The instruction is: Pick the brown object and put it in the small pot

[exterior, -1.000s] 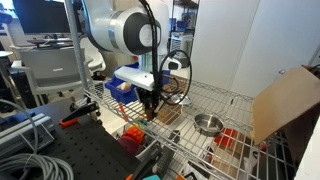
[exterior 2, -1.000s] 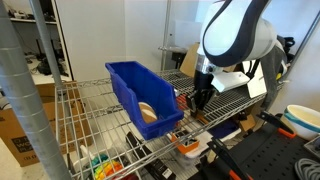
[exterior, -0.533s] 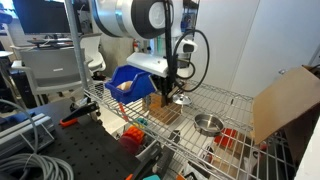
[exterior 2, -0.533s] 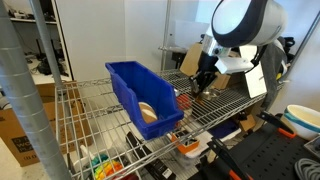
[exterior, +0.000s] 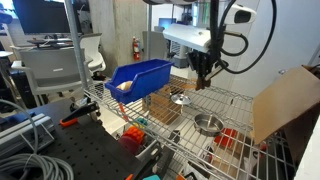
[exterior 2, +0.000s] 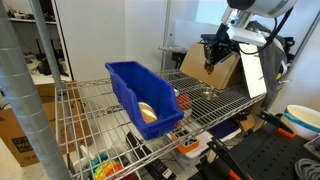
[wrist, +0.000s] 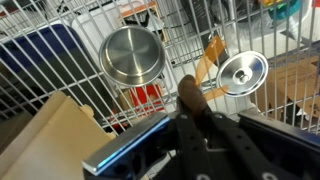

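Note:
My gripper will next go down and left in the wrist view to release the brown object in the small pot's opening (exterior: 208, 122) (wrist: 131, 55), as it hangs well above the small pot's rim.
My gripper (wrist: 193, 105) is shut on the brown object (wrist: 189, 90), a small brown lump that pokes out between the fingertips. In both exterior views the gripper (exterior: 203, 76) (exterior 2: 215, 52) hangs well above the wire shelf. The small steel pot (wrist: 132, 55) lies below and to the left of the fingers in the wrist view, open and empty. It stands on the shelf (exterior: 208, 124), lower than the gripper and slightly to its right. A round steel lid (wrist: 243, 72) lies on the wire to the right of the fingers.
A blue bin (exterior: 135, 78) (exterior 2: 140, 95) stands on the wire shelf (exterior: 235, 100), with its corner in the wrist view (wrist: 40, 60). A big cardboard sheet (exterior: 290, 100) (wrist: 45, 130) leans by the pot. An orange-red thing (exterior: 131, 135) lies on the level below.
The gripper has risen from the shelf beside the blue bin with the brown object in it and moved across, high above the shelf, towards the pot.

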Available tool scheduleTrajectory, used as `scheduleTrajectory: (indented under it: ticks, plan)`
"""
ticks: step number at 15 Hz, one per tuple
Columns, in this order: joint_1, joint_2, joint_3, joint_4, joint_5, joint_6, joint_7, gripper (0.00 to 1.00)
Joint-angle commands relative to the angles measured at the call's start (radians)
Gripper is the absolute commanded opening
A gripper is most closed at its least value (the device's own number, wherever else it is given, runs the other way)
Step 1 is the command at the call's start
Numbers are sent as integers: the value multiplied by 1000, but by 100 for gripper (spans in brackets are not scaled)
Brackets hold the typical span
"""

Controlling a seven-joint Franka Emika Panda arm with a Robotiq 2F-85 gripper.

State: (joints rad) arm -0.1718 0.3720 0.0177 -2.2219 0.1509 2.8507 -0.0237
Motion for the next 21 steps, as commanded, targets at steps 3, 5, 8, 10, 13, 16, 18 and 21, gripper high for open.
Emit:
scheduleTrajectory:
  ticks: [3,5,8,10,13,16,18,21]
  plan:
    - [53,156,-103,162,-32,-45,128,3]
    - [82,209,-140,191,-49,-50,169,3]
    - [120,272,-176,213,-70,-60,210,3]
    - [137,303,-187,222,-76,-68,228,3]
    - [155,328,-192,235,-72,-75,243,3]
    - [152,325,-184,242,-58,-93,259,40]
    - [154,306,-184,234,-55,-113,273,51]
    - [155,249,-191,199,-50,-194,305,74]
